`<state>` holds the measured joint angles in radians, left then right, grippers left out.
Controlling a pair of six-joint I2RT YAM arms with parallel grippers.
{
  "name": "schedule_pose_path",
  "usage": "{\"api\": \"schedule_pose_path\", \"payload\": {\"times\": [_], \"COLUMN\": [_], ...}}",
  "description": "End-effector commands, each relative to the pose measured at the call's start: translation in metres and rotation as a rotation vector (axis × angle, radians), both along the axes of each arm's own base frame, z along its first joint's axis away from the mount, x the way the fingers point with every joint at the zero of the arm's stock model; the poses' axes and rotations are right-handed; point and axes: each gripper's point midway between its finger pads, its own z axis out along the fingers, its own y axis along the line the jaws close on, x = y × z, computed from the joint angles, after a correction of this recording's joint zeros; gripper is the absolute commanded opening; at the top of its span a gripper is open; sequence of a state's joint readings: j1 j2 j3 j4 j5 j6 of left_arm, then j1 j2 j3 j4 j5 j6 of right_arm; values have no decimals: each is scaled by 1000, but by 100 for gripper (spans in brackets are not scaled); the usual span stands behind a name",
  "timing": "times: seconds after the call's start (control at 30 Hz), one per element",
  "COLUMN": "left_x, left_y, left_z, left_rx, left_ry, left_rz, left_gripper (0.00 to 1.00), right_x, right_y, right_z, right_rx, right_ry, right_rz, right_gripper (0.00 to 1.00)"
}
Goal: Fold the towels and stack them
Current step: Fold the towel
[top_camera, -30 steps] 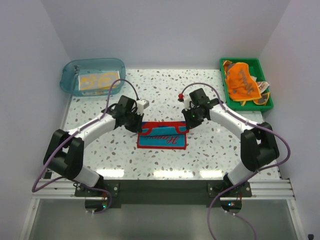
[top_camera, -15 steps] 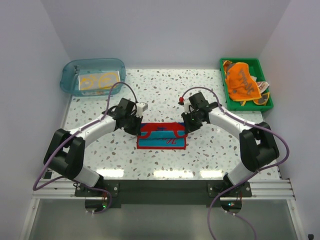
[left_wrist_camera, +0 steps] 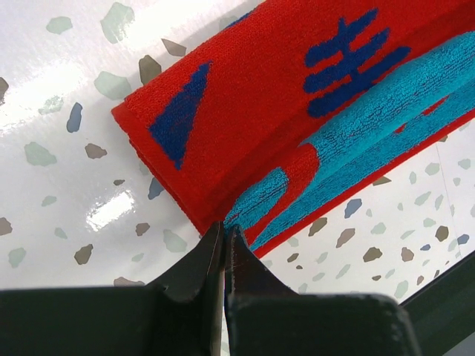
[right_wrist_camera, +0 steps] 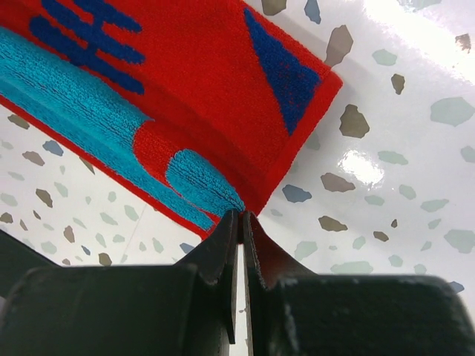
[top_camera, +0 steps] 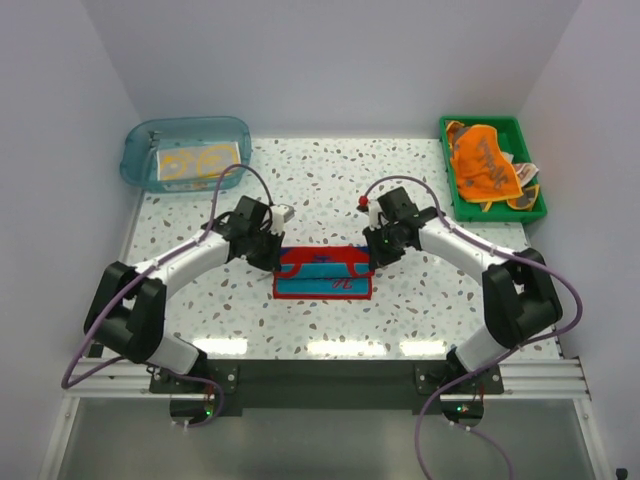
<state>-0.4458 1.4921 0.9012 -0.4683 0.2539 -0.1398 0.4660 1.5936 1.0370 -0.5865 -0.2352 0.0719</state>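
I will next bring my left gripper back and down onto the towel's near corner (top_camera: pixel 277 295) (left_wrist_camera: pixel 261 249) and let go of the fold, since a teal part by the towel's red near edge is uncovered.
A teal towel with red trim and red lettering (top_camera: pixel 323 275) lies half folded at the table's centre, its red back side turned over on top. My left gripper (top_camera: pixel 277 257) is shut on the towel's left folded corner. In the left wrist view the closed fingertips (left_wrist_camera: pixel 225 231) pinch the red and teal edge of the towel (left_wrist_camera: pixel 297 111). My right gripper (top_camera: pixel 374 255) is shut on the right folded corner. The right wrist view shows its tips (right_wrist_camera: pixel 241 219) closed on the towel's edge (right_wrist_camera: pixel 163 96). An orange towel (top_camera: pixel 483 165) lies crumpled in the green tray.
A clear blue tub (top_camera: pixel 185 152) at the back left holds a folded cream cloth with yellow prints (top_camera: pixel 195 162). A green tray (top_camera: pixel 520 130) at the back right holds the orange towel and other patterned cloths. Speckled tabletop surrounds the towel.
Both grippers have carried the towel's far edge toward the near edge. The fold has come a little further over, so less of the towel's red lettering shows.
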Motion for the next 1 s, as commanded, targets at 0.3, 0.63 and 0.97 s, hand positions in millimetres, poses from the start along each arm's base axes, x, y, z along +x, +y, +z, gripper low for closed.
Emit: {"api": "schedule_pose_path", "payload": {"times": [0.3, 0.63, 0.97], "left_x": [-12, -31, -33], "left_y": [-3, -5, -6], "left_z": [15, -25, -4], "left_rx": [-32, 7, -24], "left_ry": [-4, 86, 50], "left_rz": [6, -7, 30], "left_gripper": [0, 0, 49], "right_x": [-11, -24, -45], "right_y": [3, 6, 14], "right_z": [16, -20, -7], "right_rx": [48, 46, 64], "right_ry": [-11, 71, 100], "right_rz": [-14, -22, 29], "right_gripper": [0, 0, 25]}}
